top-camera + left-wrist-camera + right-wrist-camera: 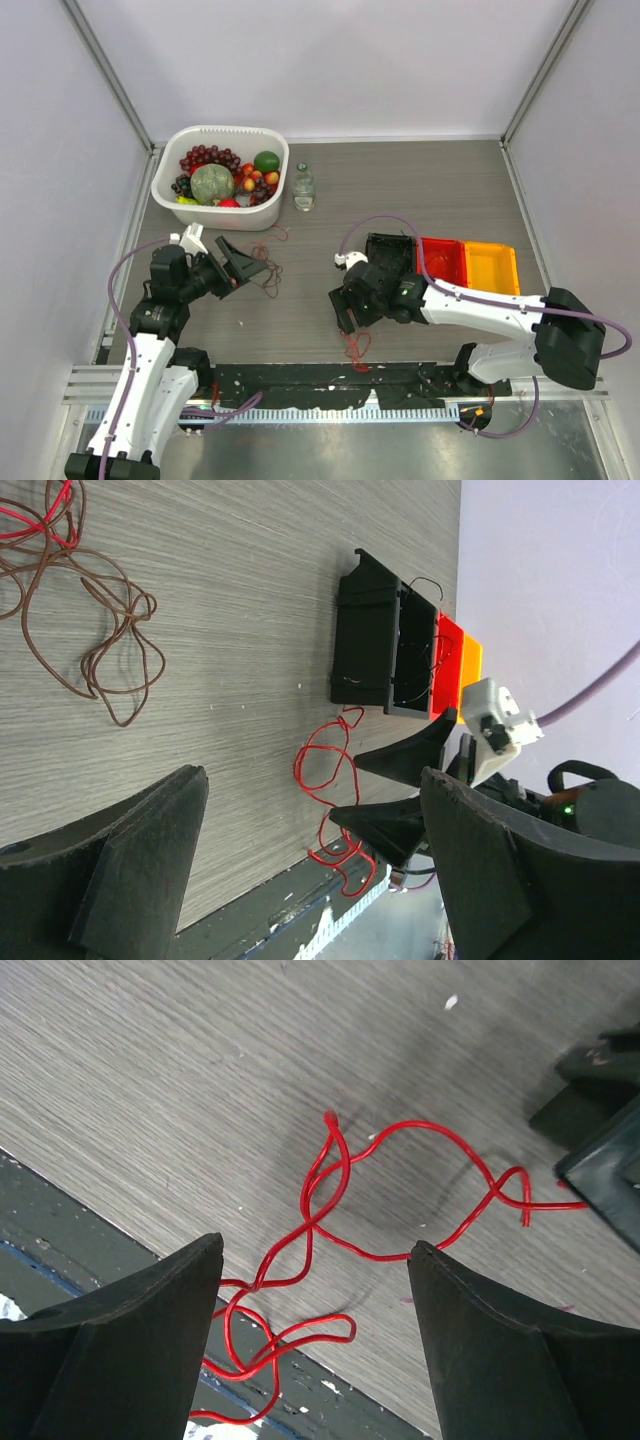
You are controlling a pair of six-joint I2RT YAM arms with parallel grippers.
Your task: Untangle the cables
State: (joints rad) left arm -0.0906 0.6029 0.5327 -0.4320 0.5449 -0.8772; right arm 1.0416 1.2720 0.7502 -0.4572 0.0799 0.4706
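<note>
I need to lower my right gripper next onto the red cable's crossed parts beside the narrow loop beyond the dark strip, because they run between my open fingers.
A brown cable point(100, 630) lies in loose loops on the wood table, with a bit of red wire point(45, 515) tangled at its far end; it also shows in the top view point(270, 272). My left gripper point(248, 264) is open and empty just left of it, and in its wrist view point(315, 780) the jaws stand wide apart. A separate red cable point(330, 1210) lies coiled across the table's front edge point(355, 350). My right gripper point(345, 318) hovers open right above it, jaws point(315, 1260) straddling the loops, touching nothing.
A white basin point(165, 185) of fruit and a small bottle point(303, 187) stand at the back left. A black bin point(390, 250), a red bin point(443, 262) and an orange bin point(492, 268) sit in a row behind my right arm. A dark strip point(300, 380) edges the table front.
</note>
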